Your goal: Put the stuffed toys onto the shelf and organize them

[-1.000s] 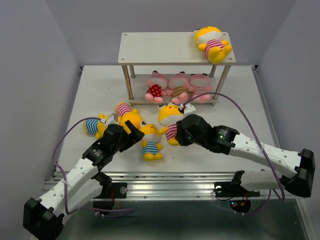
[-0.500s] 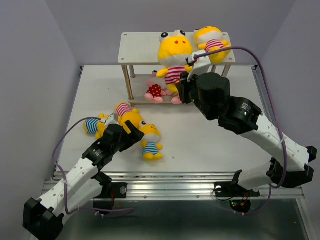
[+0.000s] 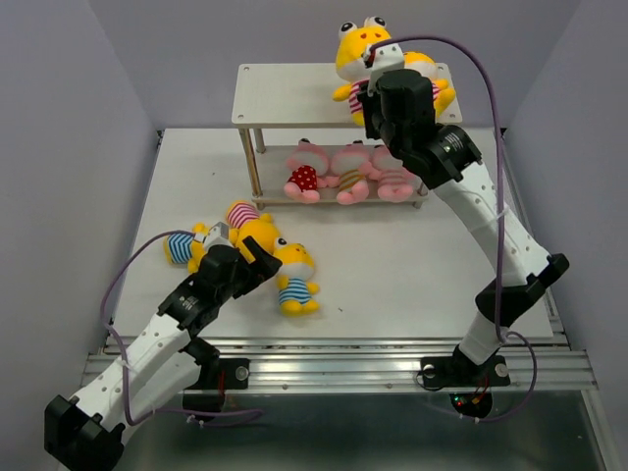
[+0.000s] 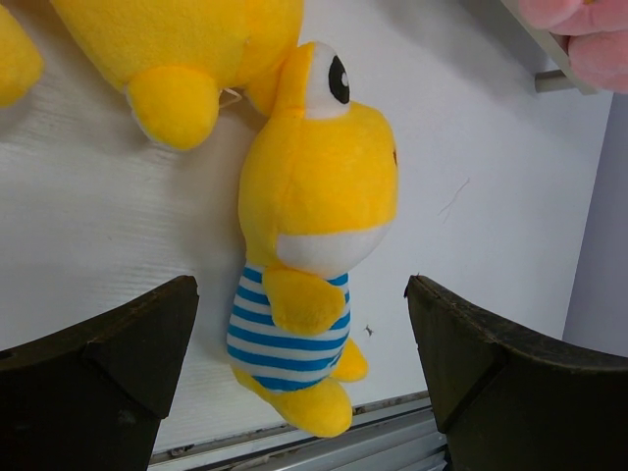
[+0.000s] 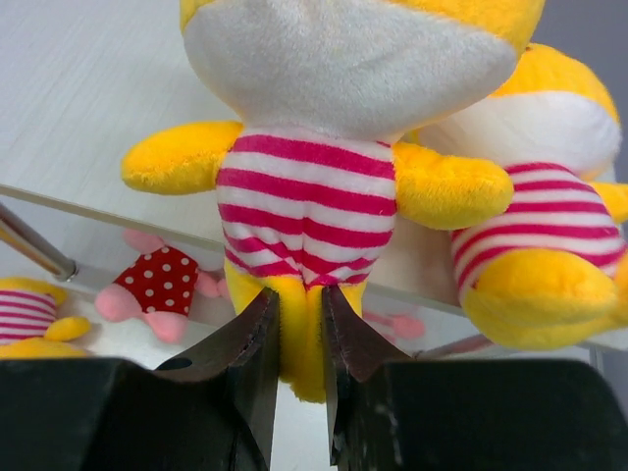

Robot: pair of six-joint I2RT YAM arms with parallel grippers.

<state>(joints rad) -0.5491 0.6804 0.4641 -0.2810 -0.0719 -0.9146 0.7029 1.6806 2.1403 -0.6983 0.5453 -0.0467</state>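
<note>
My right gripper lowers outward next and releases the yellow toy's legs. The top board's bare spot beside the second yellow toy lies below and outward.
My right gripper (image 5: pixel 299 334) is shut on the legs of a yellow toy in a pink-striped shirt (image 5: pixel 309 196) and holds it upright over the shelf's top board (image 3: pixel 294 95), seen from above (image 3: pixel 358 49). A second yellow pink-striped toy (image 3: pixel 435 93) lies at the board's right end. Three pink toys (image 3: pixel 348 172) sit on the lower tier. My left gripper (image 4: pixel 304 373) is open, its jaws either side of a yellow blue-striped toy (image 4: pixel 309 226) lying on the table without touching it. Two more yellow toys (image 3: pixel 243 224) (image 3: pixel 183 247) lie beside it.
The shelf stands at the back middle of the white table (image 3: pixel 412 265). Grey walls close in the left and right sides. A metal rail (image 3: pixel 334 355) runs along the near edge, close under the blue-striped toy's feet.
My right arm has lifted the yellow pink-striped toy from the table up and back to the shelf's top board. The left arm has stayed still.
</note>
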